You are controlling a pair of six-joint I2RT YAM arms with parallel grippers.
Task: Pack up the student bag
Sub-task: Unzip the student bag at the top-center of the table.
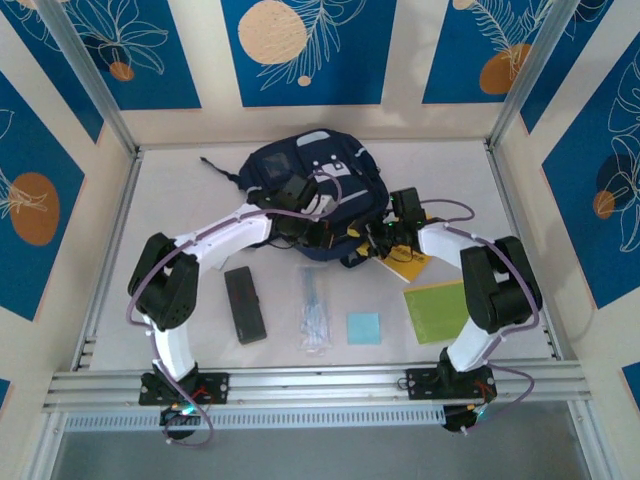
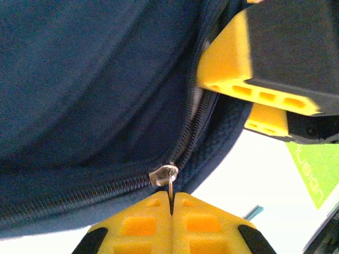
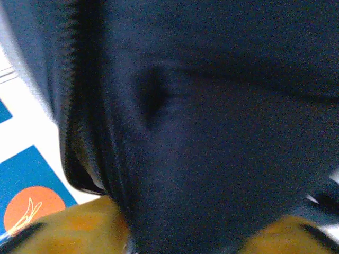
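My left gripper should pull the zipper pull it is holding along the closed zipper track (image 2: 79, 194) next, away from my right gripper, because the teeth there are still joined.
The student bag (image 1: 300, 165), dark navy, lies at the back middle of the table. My left gripper (image 1: 333, 236) sits at its near edge, shut on the metal zipper pull (image 2: 164, 175), which stands pinched between the yellow fingertips of the left gripper (image 2: 171, 198); the zipper track runs left and up from there across the student bag (image 2: 79, 79). My right gripper (image 1: 376, 242) is just to the right, its fingers (image 2: 249, 58) closed over the bag's rim. In the right wrist view, the navy fabric of the student bag (image 3: 212, 132) fills the gap between the right gripper (image 3: 185, 233) fingers.
On the table in front of the bag lie a black case (image 1: 245, 304), a clear packet of pens (image 1: 315, 310), a light blue square pad (image 1: 363, 328), a green notebook (image 1: 437, 310) and a yellow book (image 1: 410, 262) under the right wrist.
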